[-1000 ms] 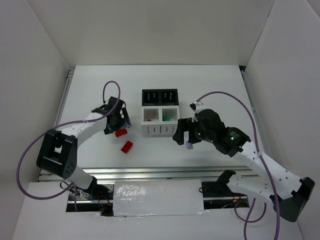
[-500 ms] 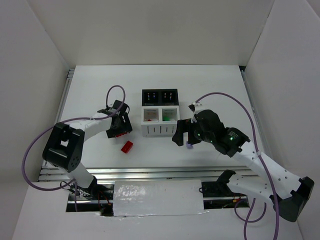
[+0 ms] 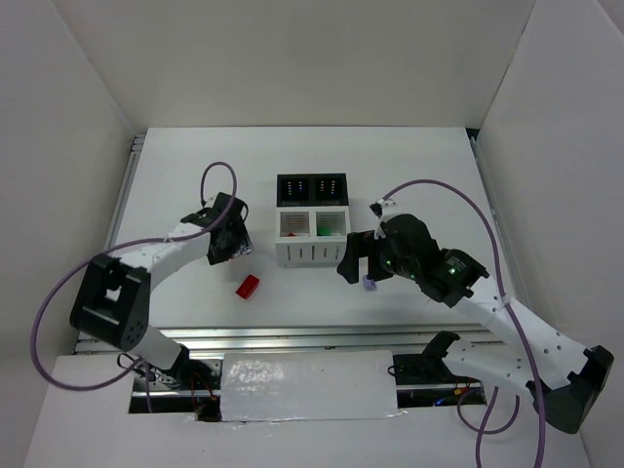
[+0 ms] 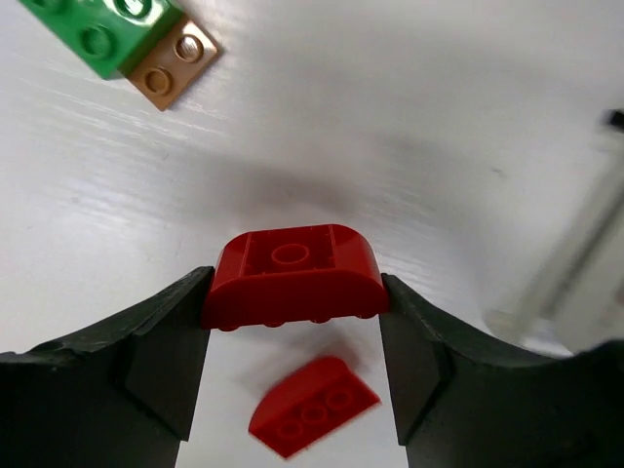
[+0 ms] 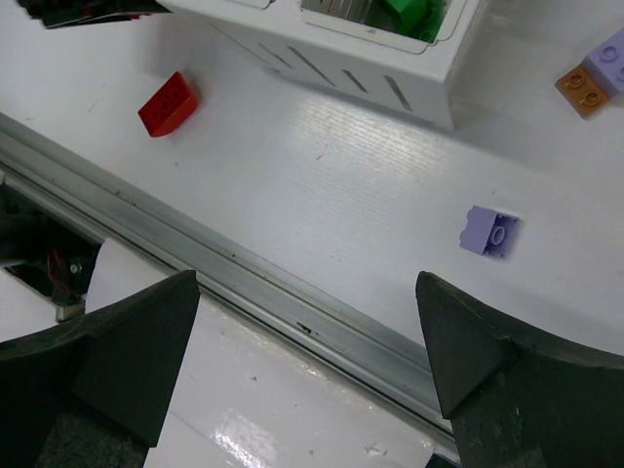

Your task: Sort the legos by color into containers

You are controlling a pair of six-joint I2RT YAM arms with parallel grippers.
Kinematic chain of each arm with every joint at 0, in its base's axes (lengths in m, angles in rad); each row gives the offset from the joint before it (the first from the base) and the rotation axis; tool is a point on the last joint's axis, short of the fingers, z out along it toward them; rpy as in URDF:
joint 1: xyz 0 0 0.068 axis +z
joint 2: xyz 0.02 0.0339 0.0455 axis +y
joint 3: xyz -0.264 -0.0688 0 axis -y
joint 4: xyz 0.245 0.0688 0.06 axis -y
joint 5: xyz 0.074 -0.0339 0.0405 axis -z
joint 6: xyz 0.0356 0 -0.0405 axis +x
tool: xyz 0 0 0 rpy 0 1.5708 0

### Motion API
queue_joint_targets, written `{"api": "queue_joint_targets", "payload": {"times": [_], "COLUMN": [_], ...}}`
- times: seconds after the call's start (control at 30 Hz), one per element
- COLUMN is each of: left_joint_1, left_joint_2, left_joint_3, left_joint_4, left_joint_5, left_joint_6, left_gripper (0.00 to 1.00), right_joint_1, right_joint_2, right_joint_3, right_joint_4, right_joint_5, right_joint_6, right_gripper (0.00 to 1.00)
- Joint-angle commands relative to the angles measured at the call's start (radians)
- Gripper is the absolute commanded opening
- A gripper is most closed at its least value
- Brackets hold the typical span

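Observation:
I should next lift the red curved lego in my left gripper and move it over the near container section that already holds a red piece (image 3: 290,233). Then I should lower it toward that section.
My left gripper (image 3: 230,244) is shut on a red curved lego (image 4: 292,278) and holds it above the table, left of the containers (image 3: 312,255). A second red lego (image 3: 248,286) lies on the table below it and also shows in the left wrist view (image 4: 312,417). A green lego with a brown piece (image 4: 102,29) lies nearby. My right gripper (image 5: 307,361) is open and empty over the table by the right side of the containers. A lavender lego (image 5: 490,231) lies just beyond it and also shows in the top view (image 3: 369,284). The near compartments hold a red piece (image 3: 290,233) and a green piece (image 5: 409,15).
A lavender lego with a brown piece (image 5: 600,73) lies to the right of the containers. A metal rail (image 5: 292,292) runs along the table's front edge. White walls close in the table at the left, back and right.
My left gripper closed on a red lego that lay on the table and has lifted it slightly up and back. The right arm has not moved.

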Motion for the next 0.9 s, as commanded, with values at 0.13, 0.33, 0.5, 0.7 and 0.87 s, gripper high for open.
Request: {"api": "queue_joint_targets", "payload": {"times": [0.13, 0.33, 0.5, 0.7, 0.87], "left_joint_1": [-0.083, -0.200, -0.261, -0.282, -0.284], "left_joint_2": [-0.361, -0.343, -0.226, -0.129, -0.105], "left_joint_3": [0.123, 0.257, 0.308, 0.341, 0.340], "left_joint_4": [-0.024, 0.041, 0.109, 0.117, 0.121], "left_joint_5": [-0.018, 0.086, 0.149, 0.142, 0.140], "left_joint_6": [0.022, 0.136, 0.152, 0.145, 0.143], "left_gripper": [0.02, 0.10, 0.14, 0.17, 0.34], "right_joint_1": [0.005, 0.005, 0.004, 0.004, 0.004], "right_joint_2": [-0.101, -0.124, -0.125, -0.132, -0.128], "right_joint_3": [0.023, 0.066, 0.083, 0.077, 0.069], "right_joint_4": [0.001, -0.062, -0.085, -0.098, -0.095], "right_joint_5": [0.148, 0.205, 0.210, 0.212, 0.212], "right_joint_6": [0.021, 0.045, 0.047, 0.045, 0.039], "right_gripper": [1.00, 1.00, 1.00, 1.00, 1.00]}}
